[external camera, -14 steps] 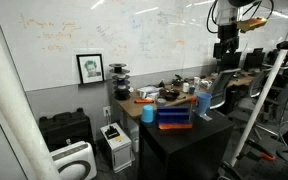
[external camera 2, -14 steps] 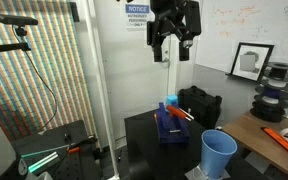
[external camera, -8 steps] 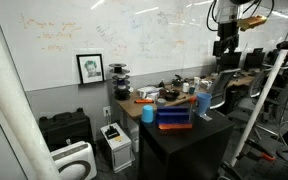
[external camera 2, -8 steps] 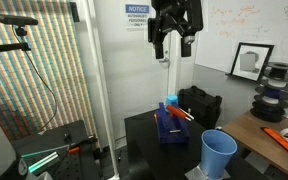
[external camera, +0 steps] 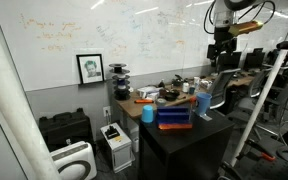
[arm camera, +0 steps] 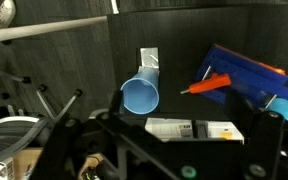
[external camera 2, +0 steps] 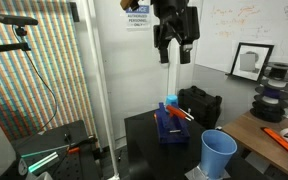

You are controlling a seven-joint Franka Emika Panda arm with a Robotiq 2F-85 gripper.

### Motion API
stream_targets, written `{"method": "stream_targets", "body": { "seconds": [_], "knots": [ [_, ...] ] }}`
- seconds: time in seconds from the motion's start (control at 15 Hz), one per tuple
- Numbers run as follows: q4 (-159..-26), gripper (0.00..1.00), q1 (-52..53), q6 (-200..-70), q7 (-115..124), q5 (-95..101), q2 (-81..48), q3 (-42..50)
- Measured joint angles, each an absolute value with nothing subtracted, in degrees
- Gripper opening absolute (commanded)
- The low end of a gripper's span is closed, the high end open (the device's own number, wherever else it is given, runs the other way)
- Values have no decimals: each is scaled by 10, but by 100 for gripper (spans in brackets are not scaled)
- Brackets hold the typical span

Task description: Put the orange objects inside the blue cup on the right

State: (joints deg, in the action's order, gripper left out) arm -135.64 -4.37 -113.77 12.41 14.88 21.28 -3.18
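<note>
The orange piece (arm camera: 209,86) is on the blue block, so my gripper should next lower onto it from high above the table and turn, open fingers astride its narrow width.
The orange objects show as a bright orange piece (arm camera: 209,86) lying on a blue block (arm camera: 242,75) on the black table; it also shows in both exterior views (external camera 2: 181,114) (external camera: 174,111). The tall blue cup (external camera 2: 219,153) stands upright beside the block near the table's edge. In the wrist view I look down into its open mouth (arm camera: 140,96), and it also shows in an exterior view (external camera: 203,103). My gripper (external camera 2: 174,45) hangs high above the table, open and empty, and is seen in an exterior view (external camera: 222,52).
A shorter cyan cup (external camera: 147,113) stands at the table's other side. A wooden desk (external camera 2: 246,128) behind holds clutter and an orange tool (external camera 2: 281,138). The black table (external camera 2: 144,135) has drop-off edges. A whiteboard wall is behind.
The gripper has shifted slightly high above the table and stays open. The cup, block and orange piece have not moved.
</note>
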Motion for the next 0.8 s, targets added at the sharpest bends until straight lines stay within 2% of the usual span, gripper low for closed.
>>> {"method": "stream_targets", "body": {
  "seconds": [0.4, 0.8],
  "knots": [
    [-1359, 100, -39, -1268, 338, 153, 98, -79],
    [-1352, 100, -21, -1342, 504, 203, -3, -79]
  ]
}}
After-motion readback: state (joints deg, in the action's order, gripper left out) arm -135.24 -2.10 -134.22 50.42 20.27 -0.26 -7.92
